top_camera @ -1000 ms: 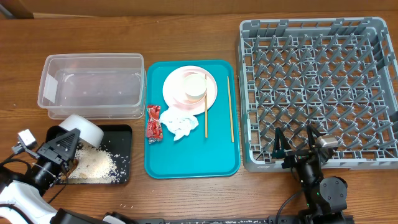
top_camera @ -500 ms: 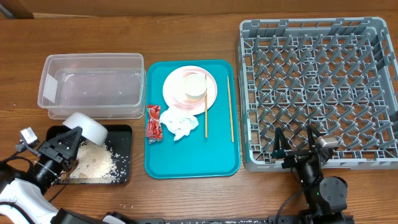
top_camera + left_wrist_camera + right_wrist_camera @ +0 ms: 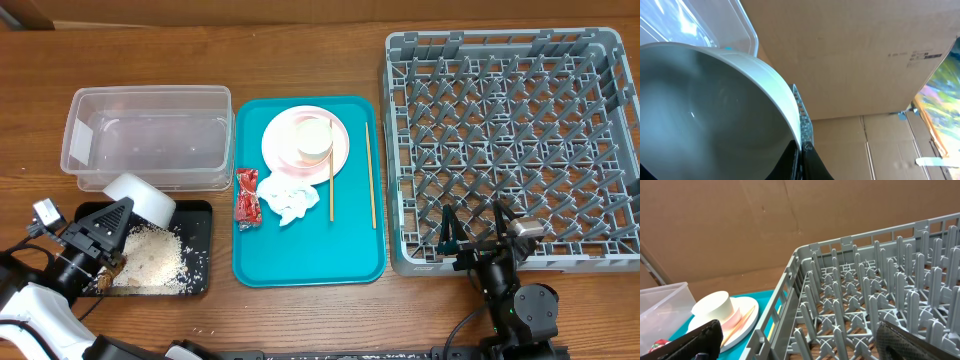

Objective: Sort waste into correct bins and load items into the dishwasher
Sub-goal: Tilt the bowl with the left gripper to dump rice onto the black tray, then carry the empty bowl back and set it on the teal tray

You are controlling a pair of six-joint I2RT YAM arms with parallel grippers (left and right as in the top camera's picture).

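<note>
The left gripper swings to the right in the overhead view next, levels the bowl (image 3: 140,197) and brings it down onto the near part of the teal tray, which lies empty.
My left gripper (image 3: 116,218) is shut on the rim of the pale grey-blue bowl (image 3: 140,197) and holds it tilted over the black tray (image 3: 200,250). White rice (image 3: 150,262) and a brown scrap (image 3: 111,268) lie in that tray. In the left wrist view the bowl (image 3: 715,110) fills the lower left of the frame, its rim pinched between the fingers (image 3: 802,155). The red wrapper (image 3: 247,195), tissue (image 3: 288,195), pink plate (image 3: 340,150), white cup (image 3: 313,138) and two chopsticks (image 3: 370,175) are on the teal tray (image 3: 310,260). My right gripper (image 3: 475,232) is open at the front edge of the grey dish rack (image 3: 510,140).
The clear tub (image 3: 150,140) stands behind the black tray, with nothing showing inside. In the right wrist view the rack wall (image 3: 805,280) is close ahead, with the cup (image 3: 712,307) and the plate (image 3: 742,317) to its left. A few rice grains (image 3: 205,331) lie on the table.
My left gripper has shifted slightly right and back with the bowl, which has tipped a little more. A brown scrap now shows at the rice's left edge. The right arm has not moved.
</note>
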